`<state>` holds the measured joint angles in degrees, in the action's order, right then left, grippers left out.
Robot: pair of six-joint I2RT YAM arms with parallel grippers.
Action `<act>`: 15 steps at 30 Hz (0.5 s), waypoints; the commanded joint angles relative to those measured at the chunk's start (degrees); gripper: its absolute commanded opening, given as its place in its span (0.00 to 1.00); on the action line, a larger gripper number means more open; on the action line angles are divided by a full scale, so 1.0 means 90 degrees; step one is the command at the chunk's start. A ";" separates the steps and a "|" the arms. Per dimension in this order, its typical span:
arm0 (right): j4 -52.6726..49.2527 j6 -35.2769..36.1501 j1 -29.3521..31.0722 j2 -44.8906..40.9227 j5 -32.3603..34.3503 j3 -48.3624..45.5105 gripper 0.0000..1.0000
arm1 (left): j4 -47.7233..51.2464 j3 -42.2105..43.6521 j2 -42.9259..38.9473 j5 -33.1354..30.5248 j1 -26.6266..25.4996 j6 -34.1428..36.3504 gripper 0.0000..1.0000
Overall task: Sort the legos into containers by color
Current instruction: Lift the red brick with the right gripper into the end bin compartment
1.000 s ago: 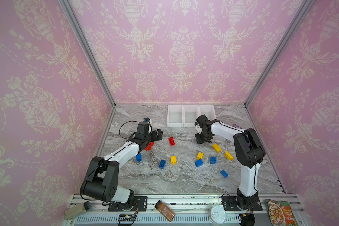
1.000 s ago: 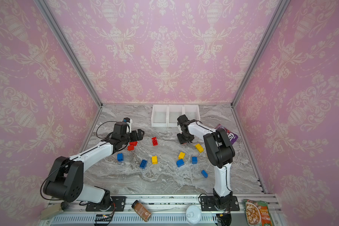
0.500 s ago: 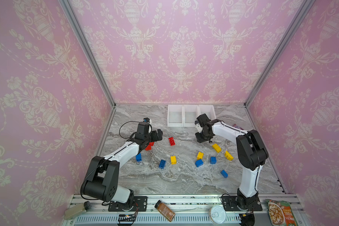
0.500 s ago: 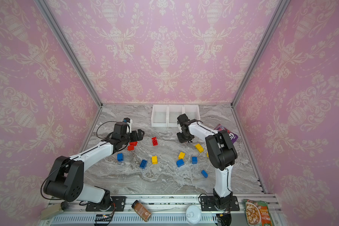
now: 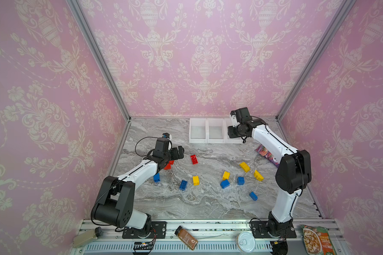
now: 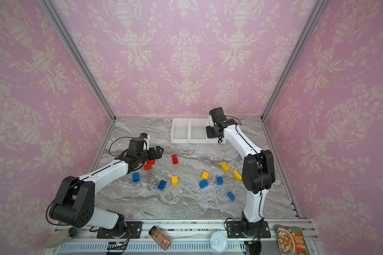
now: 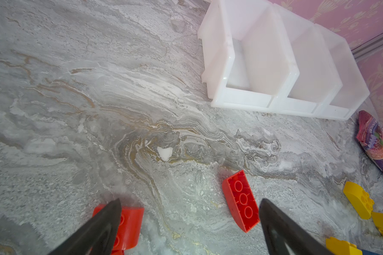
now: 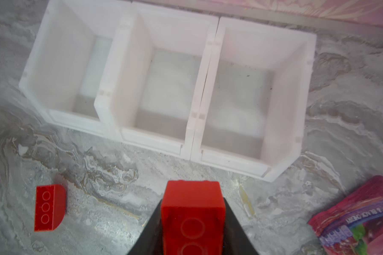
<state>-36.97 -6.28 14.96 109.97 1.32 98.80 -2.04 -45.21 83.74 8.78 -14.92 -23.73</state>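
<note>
The red lego needs to go outward next in my right gripper, over the bottom of the empty container nearest the snack packet. Then my right gripper should go down and release the red lego there.
Three white containers (image 5: 208, 139) (image 8: 155, 143) (image 7: 248, 101) stand in a row at the back, all showing bare floors. My right gripper (image 5: 233, 132) (image 8: 192, 198) hangs in front of the rightmost one, shut on a red lego (image 8: 192, 212). My left gripper (image 5: 179, 152) (image 7: 190, 199) is open, well above the table. It has one red lego (image 5: 194, 159) (image 7: 241, 203) on the table below one finger and two more red legos (image 5: 168, 165) (image 7: 131, 223) below the other. Several yellow legos (image 5: 244, 167) and blue legos (image 5: 224, 183) lie scattered mid-table.
A purple snack packet (image 5: 266, 154) (image 8: 358, 220) lies on the table beside the right arm. On the front rail are a spice bottle (image 5: 186, 237), a white-lidded can (image 5: 245, 241) and a food packet (image 5: 316, 239). Pink walls enclose three sides.
My right gripper has risen from the table and moved back toward the containers, carrying the red lego. The left arm has not moved.
</note>
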 commanded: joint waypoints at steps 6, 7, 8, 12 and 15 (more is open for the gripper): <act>-0.0424 -0.0459 -0.0514 0.1418 -0.0321 0.1414 0.28 | 0.0127 -0.0016 -0.0087 0.0099 -0.0043 -0.0127 0.99; -0.0481 -0.0474 -0.0539 0.1622 -0.0335 0.1557 0.29 | 0.0129 -0.0018 -0.0090 0.0099 -0.0047 -0.0132 0.99; -0.0532 -0.0484 -0.0551 0.1782 -0.0333 0.1735 0.29 | 0.0121 -0.0007 -0.0087 0.0099 -0.0046 -0.0145 0.99; -0.0655 -0.0546 -0.0622 0.2275 -0.0351 0.2108 0.29 | 0.0110 -0.0016 -0.0077 0.0116 -0.0051 -0.0185 0.99; -0.0785 -0.0542 -0.0647 0.2569 -0.0396 0.2341 0.29 | 0.0110 -0.0033 -0.0076 0.0117 -0.0052 -0.0186 0.99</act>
<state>-41.23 -9.78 9.34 132.03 -1.04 117.01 -2.04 -45.21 83.74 8.75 -14.92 -24.18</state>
